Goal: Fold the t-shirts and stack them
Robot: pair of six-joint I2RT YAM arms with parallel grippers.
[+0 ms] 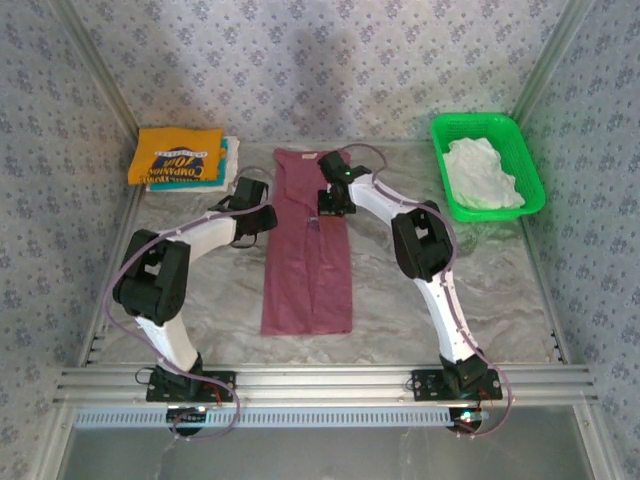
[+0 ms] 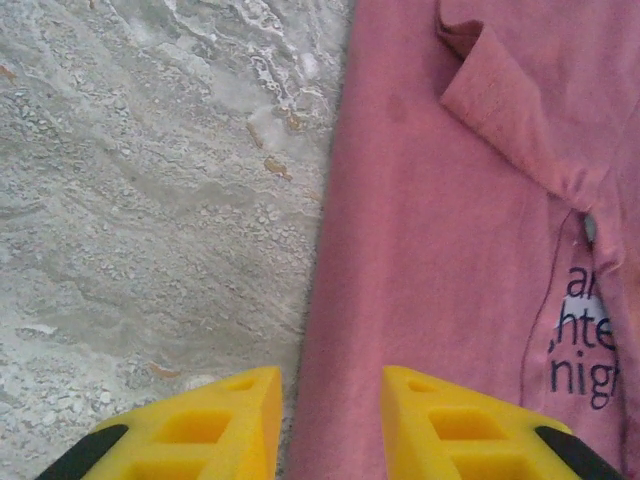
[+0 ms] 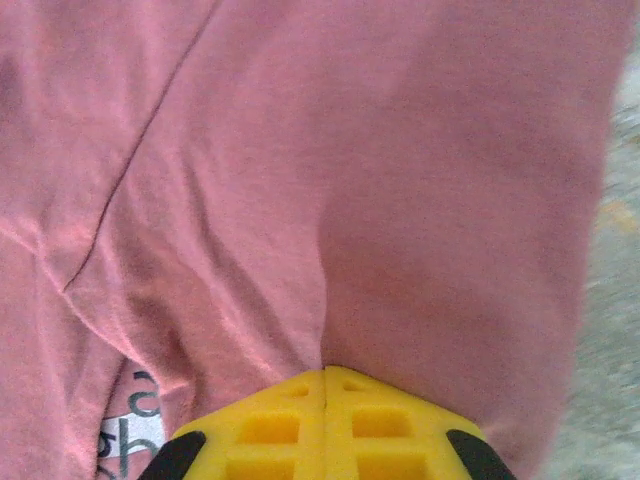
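Observation:
My right gripper should next drag the maroon t-shirt's puckered fold outward, toward the green basket, then release it, as the tabletop is bare on that side of the t-shirt.
A maroon t-shirt [image 1: 308, 245] lies in the middle of the table as a long narrow strip, with pale print [image 2: 585, 345] near its far end. My left gripper [image 1: 262, 215] is at the strip's left edge. It is open [image 2: 332, 420], its yellow fingers standing either side of that edge just above it. My right gripper [image 1: 330, 205] is over the strip's upper part, shut [image 3: 324, 372] on a puckered fold of the maroon cloth [image 3: 400, 200]. A folded yellow-orange t-shirt [image 1: 180, 155] with dark lettering tops a stack at the back left, with teal and white edges [image 1: 228, 160] under it.
A green mesh basket [image 1: 475, 119] stands at the back right with a crumpled white t-shirt [image 1: 483, 172] in it. Patterned walls close in the back and both sides. The marbled tabletop [image 1: 500, 290] is visible to the right of the strip.

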